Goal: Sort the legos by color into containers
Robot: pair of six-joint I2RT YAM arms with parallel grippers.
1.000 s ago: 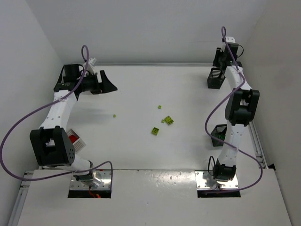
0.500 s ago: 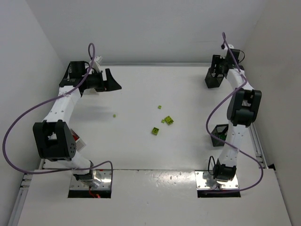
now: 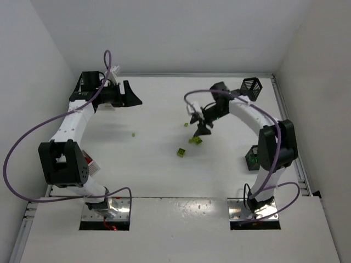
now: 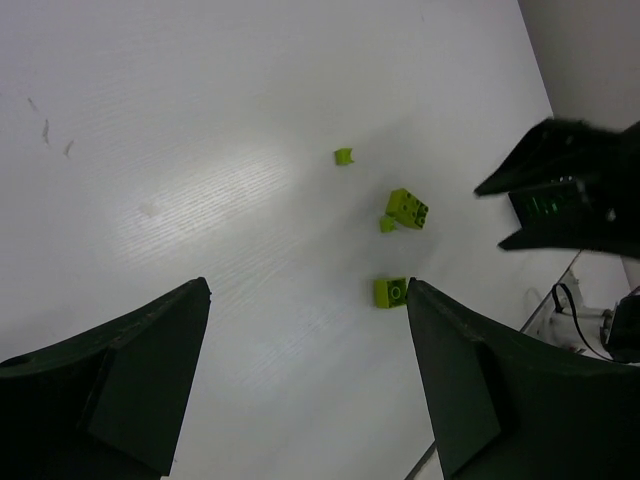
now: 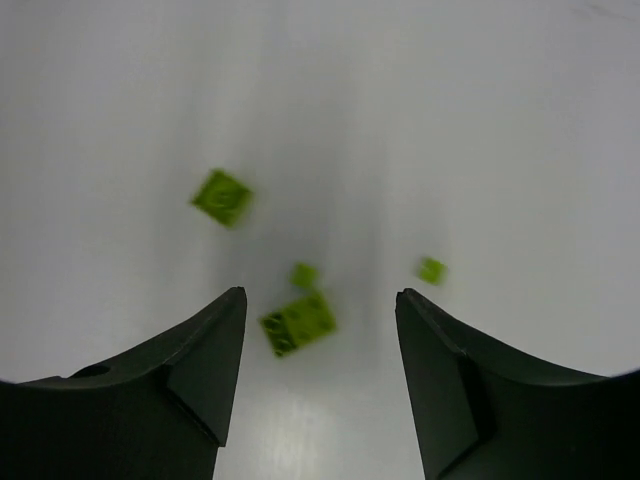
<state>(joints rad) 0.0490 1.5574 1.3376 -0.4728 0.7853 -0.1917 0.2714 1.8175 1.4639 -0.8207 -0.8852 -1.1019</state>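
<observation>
The lone yellow-green lego point(image 5: 222, 198) lies crooked beyond my right gripper's fingers. My right gripper will next turn its fingers and lower back past the pair onto that lego.
Several yellow-green legos lie loose mid-table: one brick point(image 3: 180, 152), a pair point(image 3: 194, 140), a tiny one point(image 3: 186, 124) and a stray one point(image 3: 133, 133). My right gripper point(image 3: 197, 125) hovers open just above them. In its wrist view a two-row brick point(image 5: 297, 323) and a small one point(image 5: 304, 274) lie between the right gripper's point(image 5: 320, 295) open jaws, with nothing held. My left gripper point(image 3: 131, 93) hangs open and empty at the back left. The left gripper point(image 4: 308, 290) frames bare table, with a brick point(image 4: 390, 291) by its right fingertip. Two black containers stand on the right: one point(image 3: 250, 87) at the back and one point(image 3: 253, 157) holding green pieces.
A white container with red pieces point(image 3: 90, 163) shows partly behind the left arm's elbow. Something white and slatted point(image 3: 113, 71) peeks out behind the left wrist. Walls close in the table at the back and on both sides, and a rail point(image 3: 299, 164) runs along the right edge.
My right gripper has opened, left the black container in the back right corner and swung left to the table's middle above the yellow-green bricks. The left arm shifted slightly, then held still.
</observation>
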